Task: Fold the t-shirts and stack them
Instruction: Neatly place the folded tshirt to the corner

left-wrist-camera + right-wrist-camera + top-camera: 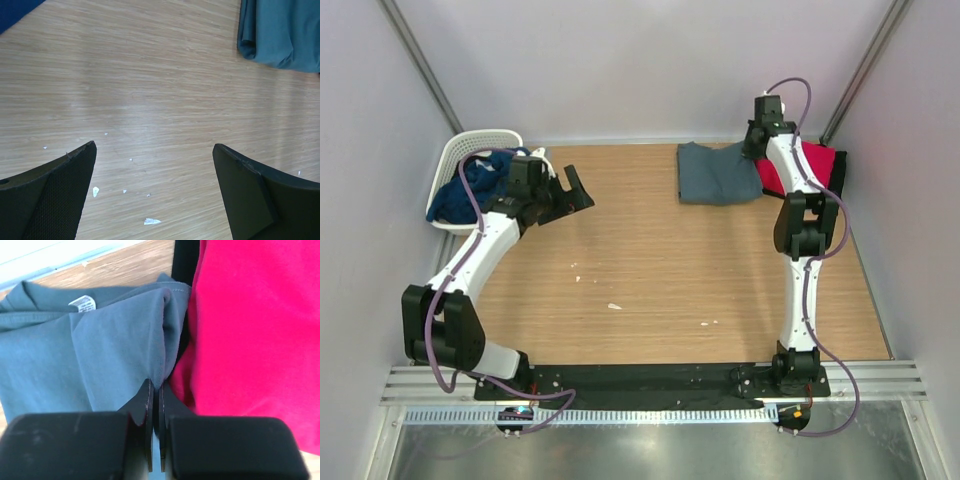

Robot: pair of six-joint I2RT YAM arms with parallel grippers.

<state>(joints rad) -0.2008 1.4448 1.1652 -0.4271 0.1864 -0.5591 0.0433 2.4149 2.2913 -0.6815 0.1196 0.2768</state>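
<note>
My right gripper should next lift the grey-blue shirt across, lower it and let it go stacked on the red t-shirt (812, 168) (255, 335), which is beside the gripper, on its right in the top view.
A slate grey-blue t-shirt (715, 172) lies folded at the back of the wooden table, next to a bright red t-shirt (812, 168) with a black one under its edge. My right gripper (752, 150) is shut on the grey-blue shirt's right edge (165, 355), beside the red shirt (250, 340). A navy blue t-shirt (460, 195) lies in the white basket (470, 145). My left gripper (570, 190) is open and empty above bare wood (155, 150); the grey-blue shirt (280, 35) shows at the top right of its view.
The white lattice basket stands at the back left corner. Small white scraps (614, 306) lie on the wood (151, 221). Grey walls close the table on three sides. A black strip and metal rail run along the near edge.
</note>
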